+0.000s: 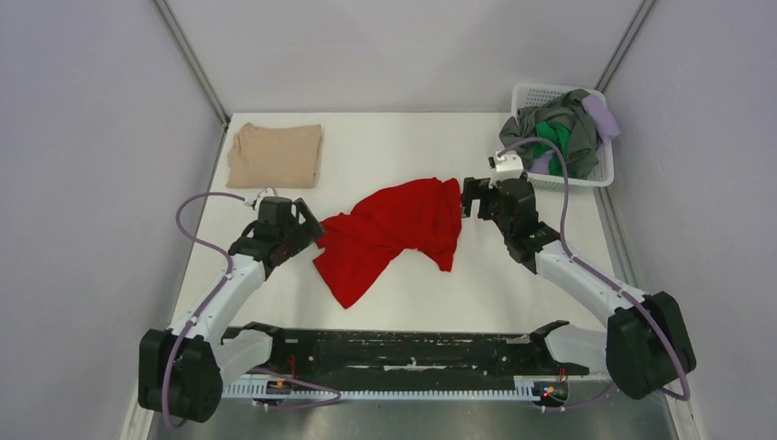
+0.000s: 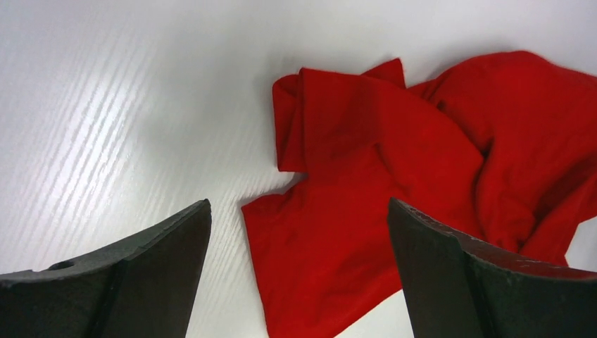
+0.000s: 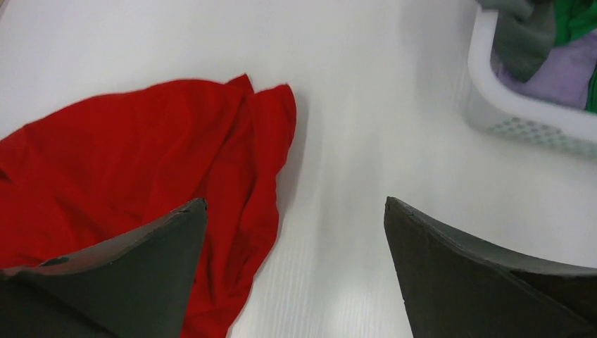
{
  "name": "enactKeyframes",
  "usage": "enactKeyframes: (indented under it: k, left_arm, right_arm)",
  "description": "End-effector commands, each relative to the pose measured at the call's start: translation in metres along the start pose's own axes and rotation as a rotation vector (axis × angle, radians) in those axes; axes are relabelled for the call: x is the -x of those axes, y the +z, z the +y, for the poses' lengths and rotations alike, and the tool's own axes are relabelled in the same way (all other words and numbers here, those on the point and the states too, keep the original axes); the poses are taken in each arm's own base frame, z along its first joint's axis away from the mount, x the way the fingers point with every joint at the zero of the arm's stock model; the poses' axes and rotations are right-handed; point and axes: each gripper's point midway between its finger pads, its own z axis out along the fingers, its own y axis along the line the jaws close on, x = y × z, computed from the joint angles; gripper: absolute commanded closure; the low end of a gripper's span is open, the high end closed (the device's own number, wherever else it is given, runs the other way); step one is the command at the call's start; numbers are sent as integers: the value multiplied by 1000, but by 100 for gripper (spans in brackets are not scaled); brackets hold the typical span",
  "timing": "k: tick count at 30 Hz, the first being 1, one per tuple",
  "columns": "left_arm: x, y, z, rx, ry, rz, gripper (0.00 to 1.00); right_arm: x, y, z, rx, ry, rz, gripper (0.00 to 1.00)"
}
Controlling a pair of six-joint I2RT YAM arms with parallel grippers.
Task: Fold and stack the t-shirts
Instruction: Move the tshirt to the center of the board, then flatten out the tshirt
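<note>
My left gripper should descend across onto the red shirt's folds below it, toward the right in the top view, and close, since the red shirt's end bunches there.
A large red t-shirt (image 1: 394, 234) lies crumpled in the middle of the white table. My left gripper (image 1: 312, 229) is open and empty at the shirt's left edge; in the left wrist view the red cloth (image 2: 366, 204) lies between and beyond its fingers. My right gripper (image 1: 467, 197) is open and empty at the shirt's upper right corner; the red cloth (image 3: 141, 155) shows under its left finger. A folded beige t-shirt (image 1: 275, 154) lies flat at the back left. Grey, green and lavender shirts (image 1: 559, 133) are heaped in the basket.
A white mesh basket (image 1: 596, 174) stands at the back right corner of the table; its rim (image 3: 493, 105) shows in the right wrist view. Grey walls close in both sides. Bare white table (image 1: 513, 284) lies in front of the red shirt.
</note>
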Motion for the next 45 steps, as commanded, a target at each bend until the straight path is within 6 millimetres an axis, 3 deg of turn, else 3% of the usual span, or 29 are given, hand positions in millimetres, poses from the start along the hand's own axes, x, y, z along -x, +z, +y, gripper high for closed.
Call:
enactKeyframes:
  k: [1,10,15,20,27,38,42,45]
  left_arm:
    - [-17,10,-9,-63,-31,58,0]
    - [-9,31,-39,-160,-40,66,0]
    - [-11,45,-56,-212,-28,102,1]
    - [-10,59,-66,-207,-5,134,20]
    - [-6,62,-71,-200,14,120,45]
    - [-4,50,-76,-215,46,111,98]
    - [-1,41,-78,-226,54,90,98]
    - [3,34,-82,-244,61,72,98]
  right_arm:
    - [-32,-20,7,30,68,50,2]
    - [-96,-46,58,217,-30,183,2]
    - [-121,-59,68,264,-52,181,2]
    - [-136,-67,69,285,-60,186,2]
    - [-153,-70,67,288,-76,218,2]
    - [-150,-59,84,307,-111,191,6]
    - [-146,-47,92,268,-134,169,9]
    - [-150,-35,98,218,-167,184,20]
